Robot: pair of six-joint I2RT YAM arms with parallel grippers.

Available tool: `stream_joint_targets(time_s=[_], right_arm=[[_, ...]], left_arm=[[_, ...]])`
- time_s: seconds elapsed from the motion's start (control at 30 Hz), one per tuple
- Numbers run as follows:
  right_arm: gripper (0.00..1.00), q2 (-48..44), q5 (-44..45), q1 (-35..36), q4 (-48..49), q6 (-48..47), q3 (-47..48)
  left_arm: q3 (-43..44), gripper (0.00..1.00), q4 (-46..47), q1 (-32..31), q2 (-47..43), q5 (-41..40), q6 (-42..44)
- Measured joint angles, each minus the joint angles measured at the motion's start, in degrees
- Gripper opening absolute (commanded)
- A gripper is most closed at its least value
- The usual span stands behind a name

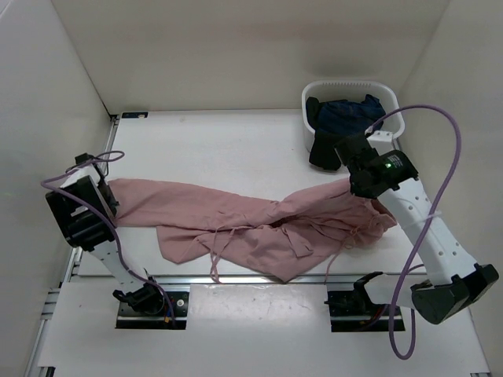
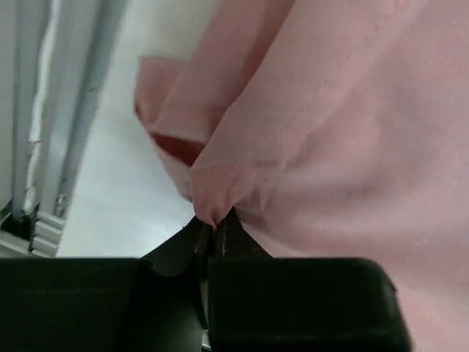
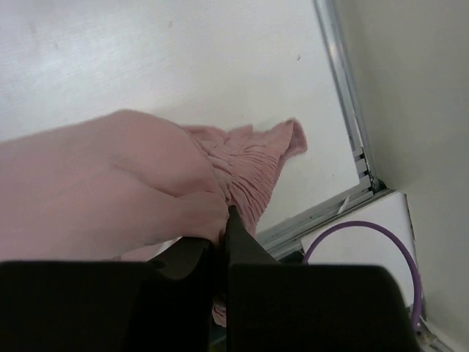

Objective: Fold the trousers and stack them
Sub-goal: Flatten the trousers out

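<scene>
My right gripper will next pull up, away from the left gripper, then move outward and down toward the basket's front, because the trousers point(image 1: 236, 224) are twisted.
The dusty-pink trousers point(image 1: 236, 224) lie stretched across the middle of the table, twisted at the centre, with drawstrings trailing toward the near edge. My left gripper point(image 1: 108, 191) is shut on the leg end at the far left; in the left wrist view a pinch of the trousers point(image 2: 330, 117) sits between the closed left gripper point(image 2: 215, 226). My right gripper point(image 1: 368, 198) is shut on the gathered waist end at the right. The right wrist view shows the right gripper point(image 3: 226, 220) closed, with the trousers point(image 3: 102, 183) bunched in it and the elastic waistband past its tips.
A white basket point(image 1: 387, 88) at the back right holds a dark navy garment point(image 1: 350, 114) and a black garment point(image 1: 322, 149) hanging over its front wall. A purple cable point(image 1: 448, 157) loops over the right arm. A metal rail point(image 1: 236, 280) runs along the table's near edge.
</scene>
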Motion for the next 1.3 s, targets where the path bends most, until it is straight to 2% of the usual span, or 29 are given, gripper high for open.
stream_joint_targets(time_s=[0.2, 0.33, 0.43, 0.53, 0.63, 0.77, 0.83, 0.93, 0.97, 1.0, 1.03, 1.07, 1.1, 1.13, 1.3], right_arm=[[0.00, -5.7, 8.2, -0.1, -0.7, 6.2, 8.5], [0.00, -13.4, 10.4, 0.2, -0.9, 8.9, 10.1], [0.00, -14.9, 12.6, 0.1, -1.4, 8.7, 9.9], [0.00, -11.0, 15.1, -0.1, -1.2, 7.1, 8.1], [0.00, -2.8, 15.4, -3.3, 0.9, 4.6, 7.0], [0.00, 8.9, 8.5, -14.1, 10.0, 1.4, 4.1], [0.00, 13.3, 4.0, -21.0, 13.8, 0.3, 2.9], [0.00, 16.2, 1.9, -26.3, 16.0, -0.9, 3.3], [0.05, 17.0, 1.5, -27.4, 16.1, -1.4, 4.0], [0.15, 17.8, 1.2, -28.2, 16.2, -1.7, 4.7], [0.30, 18.8, 0.9, -28.8, 16.5, -2.1, 5.7], [0.51, 20.0, 0.8, -29.2, 16.7, -2.6, 6.9], [0.90, 21.4, 1.0, -29.5, 16.6, -3.1, 8.2], [0.99, 22.8, 1.2, -29.9, 16.3, -3.4, 9.8], [0.99, 26.6, 1.2, -31.0, 13.3, -4.2, 15.5]], left_arm=[[0.7, 0.15, -3.6, 2.1, -7.7, -3.5, -0.1], [9.9, 0.15, -10.6, 2.1, -14.9, -2.8, -0.5], [18.9, 0.15, -13.2, 0.1, -15.8, -2.5, -0.6], [28.9, 0.15, -16.2, -1.7, -10.5, -3.2, -0.6], [37.8, 0.15, -18.6, -2.8, -2.1, -3.9, -0.6], [48.3, 0.15, -21.0, -6.4, 9.1, -4.6, -0.8], [53.5, 0.15, -21.6, -10.7, 14.9, -5.2, -1.0], [55.3, 0.15, -17.7, -15.6, 18.1, -5.8, -1.0], [55.3, 0.15, -16.5, -16.9, 18.6, -6.4, -1.0], [55.3, 0.20, -15.1, -17.9, 18.7, -6.9, -1.0], [55.3, 0.32, -13.6, -18.7, 18.9, -7.6, -0.9], [55.4, 0.76, -12.2, -19.5, 19.1, -8.8, -0.7], [55.9, 0.94, -10.9, -20.2, 19.6, -10.4, -0.2], [56.8, 1.00, -9.7, -20.7, 20.4, -11.9, -0.2], [56.5, 1.00, -7.2, -22.1, 21.8, -14.8, -0.2]])
